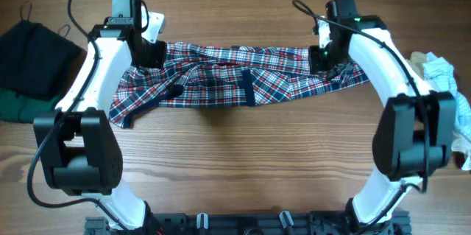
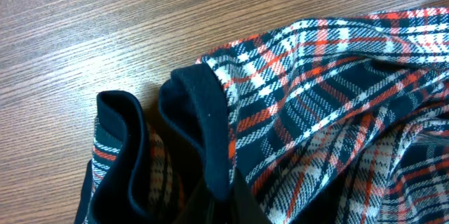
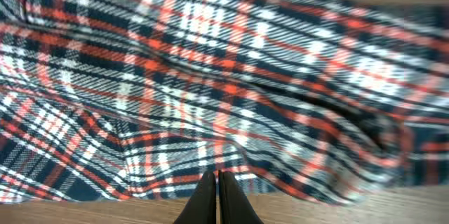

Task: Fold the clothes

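The folded navy trim stands raised. My left gripper should move down and slightly back next and lay that trim down at the shirt's bunched end [image 1: 155, 71] [image 2: 220, 194].
The red, navy and white plaid shirt [image 1: 235, 76] lies stretched sideways across the far middle of the table, bunched and wrinkled. My left gripper [image 1: 149, 52] is at its left end. In the left wrist view the fingers [image 2: 219, 199] are shut on the folded navy trim [image 2: 200, 112] of the plaid fabric. My right gripper [image 1: 321, 58] is at the shirt's right end. In the right wrist view its fingers [image 3: 216, 180] are pressed together on the near edge of the plaid shirt [image 3: 224, 90], which fills the view.
A pile of black and dark green clothes [image 1: 29, 69] lies at the left table edge. A pile of white and light blue clothes [image 1: 445, 76] lies at the right edge. Bare wooden table [image 1: 243, 161] lies in front of the shirt.
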Motion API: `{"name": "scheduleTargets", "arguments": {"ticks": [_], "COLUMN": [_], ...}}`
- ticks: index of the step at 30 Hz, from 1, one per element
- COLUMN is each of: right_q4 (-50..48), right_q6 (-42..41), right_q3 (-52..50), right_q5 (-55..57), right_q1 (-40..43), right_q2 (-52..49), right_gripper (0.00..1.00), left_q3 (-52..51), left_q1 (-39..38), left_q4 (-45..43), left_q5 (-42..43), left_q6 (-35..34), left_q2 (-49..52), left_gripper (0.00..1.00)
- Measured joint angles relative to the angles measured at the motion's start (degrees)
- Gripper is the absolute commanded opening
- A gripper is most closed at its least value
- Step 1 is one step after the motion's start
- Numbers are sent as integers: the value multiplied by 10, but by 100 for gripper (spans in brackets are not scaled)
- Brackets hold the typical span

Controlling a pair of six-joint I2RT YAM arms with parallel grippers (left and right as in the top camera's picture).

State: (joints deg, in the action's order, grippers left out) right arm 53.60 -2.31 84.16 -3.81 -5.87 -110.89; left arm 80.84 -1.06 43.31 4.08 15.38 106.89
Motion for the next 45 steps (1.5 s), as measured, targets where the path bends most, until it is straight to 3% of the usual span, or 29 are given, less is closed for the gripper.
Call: {"name": "scheduleTargets", "arguments": {"ticks": [6,13,14,15,16,17,18,19,33,45], "right_q4": [-19,-121,-139,-163,-184,-203,-220,-231,-267,-325], "right_q6": [0,2,3,6,11,15,21,25,30,31], "right_q3": [-1,-88,-100,-116,-127,-137,-145,-151,-162,-158], "right_q5": [14,14,18,26,29,30,30,30,35,39], "right_q1": [57,75,75,75,75,75,75,75,94,96], "right_q2": [1,1,1,1,1,2,4,5,7,-18], "right_gripper": [4,4,4,5,4,4,4,4,4,4], "left_q3": [0,0,0,0,0,0,0,0,0,-78], "left_q1": [0,0,0,0,0,0,0,1,3,3], "left_q4": [0,1,0,0,0,0,0,0,73,31], "left_q5": [0,0,0,0,0,0,0,-2,-4,-20], "left_q6": [0,0,0,0,0,2,2,3,4,-14], "left_q2": [0,0,0,0,0,0,0,0,0,-1], "left_gripper": [4,4,6,23,25,21,7,4,4,4]}}
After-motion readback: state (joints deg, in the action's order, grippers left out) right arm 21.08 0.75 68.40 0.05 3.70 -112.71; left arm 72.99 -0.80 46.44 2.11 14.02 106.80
